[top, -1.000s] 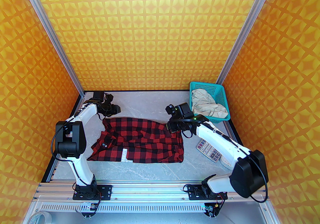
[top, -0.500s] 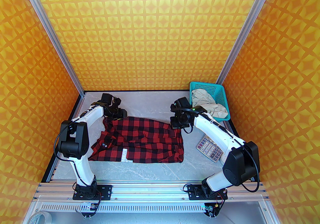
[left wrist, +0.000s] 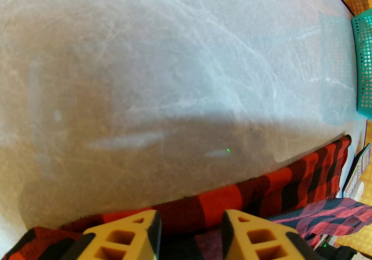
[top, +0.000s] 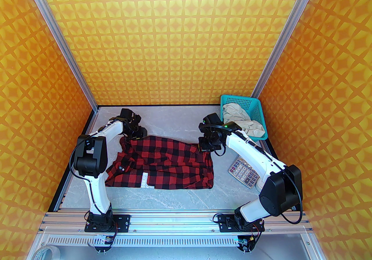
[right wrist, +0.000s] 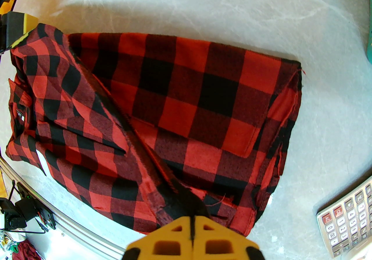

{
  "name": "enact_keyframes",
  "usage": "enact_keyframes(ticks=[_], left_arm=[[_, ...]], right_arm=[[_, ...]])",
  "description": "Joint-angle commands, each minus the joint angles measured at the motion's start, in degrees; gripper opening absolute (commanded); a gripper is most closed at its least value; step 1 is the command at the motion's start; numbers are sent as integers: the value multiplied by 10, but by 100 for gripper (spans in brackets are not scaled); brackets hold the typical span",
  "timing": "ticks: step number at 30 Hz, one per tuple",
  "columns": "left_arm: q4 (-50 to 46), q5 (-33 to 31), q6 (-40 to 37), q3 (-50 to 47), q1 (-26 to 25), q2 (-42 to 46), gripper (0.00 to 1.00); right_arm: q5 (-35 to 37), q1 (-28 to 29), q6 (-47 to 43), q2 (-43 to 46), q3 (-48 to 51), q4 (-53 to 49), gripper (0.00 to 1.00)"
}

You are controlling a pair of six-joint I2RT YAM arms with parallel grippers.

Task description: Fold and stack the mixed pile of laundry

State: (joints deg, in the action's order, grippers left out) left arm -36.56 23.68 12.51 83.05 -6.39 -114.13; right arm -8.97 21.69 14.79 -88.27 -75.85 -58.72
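My right gripper will next lower toward the flat layer of the shirt (top: 162,163) beside the hem, then release the raised dark fold.
The red-and-black check shirt (top: 162,163) lies spread across the middle of the grey table (top: 171,119), white lettering near its front edge. My left gripper (top: 137,134) hovers at the shirt's far left corner. In the left wrist view it (left wrist: 190,234) is open, and the shirt's edge (left wrist: 221,203) lies under and between its yellow fingers. My right gripper (top: 205,147) sits at the far right corner. In the right wrist view it (right wrist: 191,231) is shut on a raised dark fold of the shirt (right wrist: 180,99). The cream garment (top: 242,122) is bunched in the basket.
A teal perforated basket (top: 238,98) stands at the back right corner, its wall (left wrist: 363,64) at the right edge of the left wrist view. A grey calculator (top: 243,172) lies right of the shirt, under my right arm, also near the right fingers (right wrist: 345,224). Metal posts frame the back wall.
My left gripper has come right and forward from the back left onto the shirt's far left corner. My right arm moved only a little, its gripper staying shut at the far right corner.
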Motion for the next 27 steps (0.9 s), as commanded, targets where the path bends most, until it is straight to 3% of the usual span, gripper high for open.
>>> enact_keyframes(ticks=[1,5,16,18,24,27], left_arm=[[-5,-14,-9,-50,2,40,41],[0,-16,-13,-69,2,35,41],[-8,-18,-13,-40,2,14,43],[-4,-18,-14,-49,3,16,45],[-9,-23,-11,-35,3,27,52],[-25,-33,-16,-2,2,36,57]], right_arm=[[10,-14,2,-6,17,-3,0],[40,-27,-8,-52,6,19,0],[104,-42,-46,-208,-60,70,13],[113,-42,-47,-218,-64,75,19],[129,-42,-58,-233,-79,64,20],[140,-42,-62,-231,-77,55,26]])
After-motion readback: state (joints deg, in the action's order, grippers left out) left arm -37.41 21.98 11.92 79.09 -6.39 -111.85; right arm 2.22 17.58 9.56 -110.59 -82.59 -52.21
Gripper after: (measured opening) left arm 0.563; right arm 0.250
